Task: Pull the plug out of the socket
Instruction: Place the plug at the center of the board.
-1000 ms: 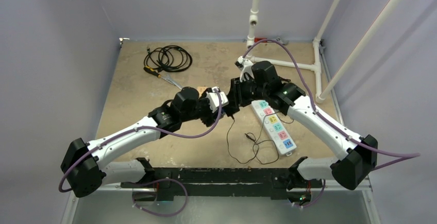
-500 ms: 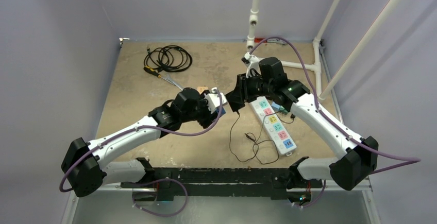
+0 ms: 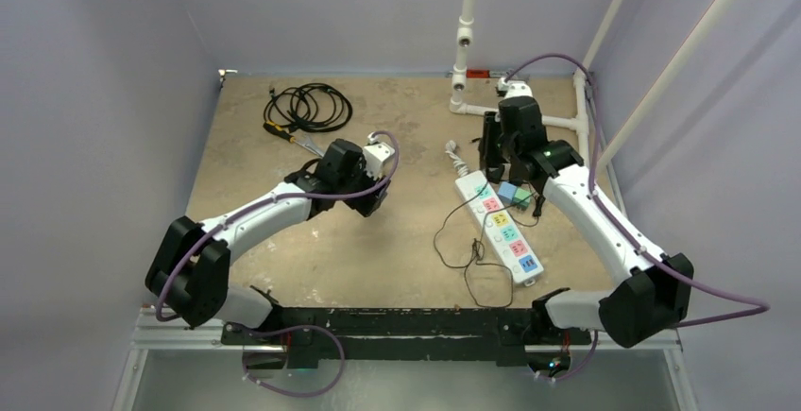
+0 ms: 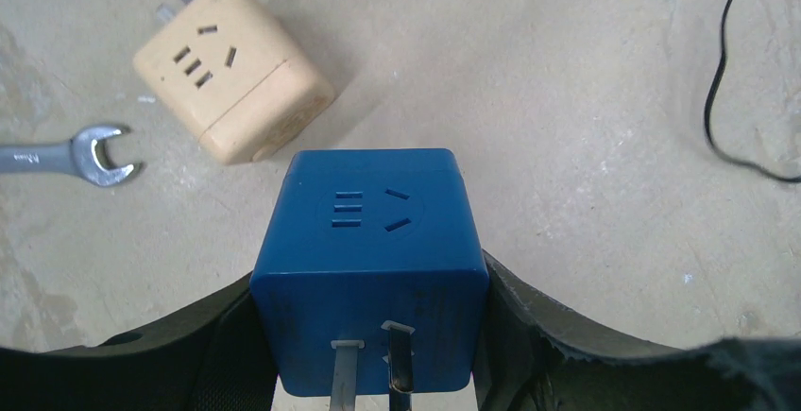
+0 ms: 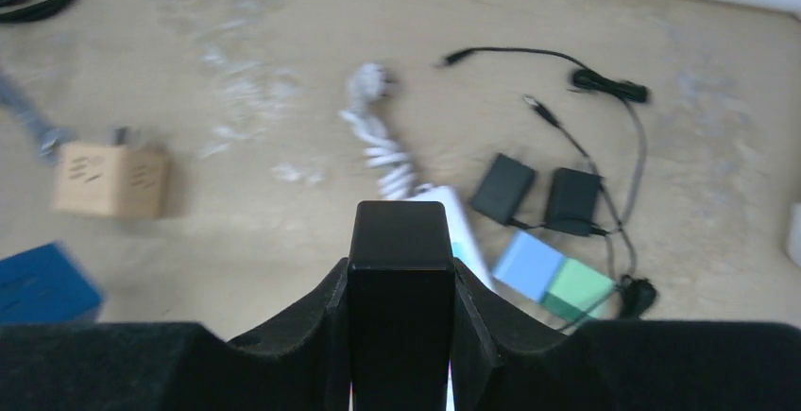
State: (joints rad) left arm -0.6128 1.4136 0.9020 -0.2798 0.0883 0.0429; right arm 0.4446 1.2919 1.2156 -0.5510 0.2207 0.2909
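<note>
The blue socket (image 4: 373, 231) comes down in my left gripper to the table beside the near corner of the beige cube socket next, since the plug is free.
My left gripper (image 4: 370, 309) is shut on a blue cube socket (image 4: 373, 231), its three metal prongs pointing back at the camera, held just above the table. My right gripper (image 5: 400, 290) is shut on a black plug block (image 5: 400, 241). The plug is free of the blue socket. In the top view my left gripper (image 3: 370, 198) is left of centre and my right gripper (image 3: 490, 149) is far to its right, above the head of the white power strip (image 3: 501, 231). The blue socket also shows in the right wrist view (image 5: 42, 283) at the far left.
A beige cube socket (image 4: 231, 71) and a wrench (image 4: 66, 154) lie beyond my left gripper. A thin black wire (image 3: 472, 260) loops by the strip. Light-blue and green cubes (image 5: 553, 274), two black adapters (image 5: 538, 194), a coiled cable (image 3: 307, 106) and white pipes (image 3: 529, 116) lie around.
The two grippers, joined at the table's middle a second ago, have drawn apart. The left went left with the blue socket; the right went right and back with the black plug.
</note>
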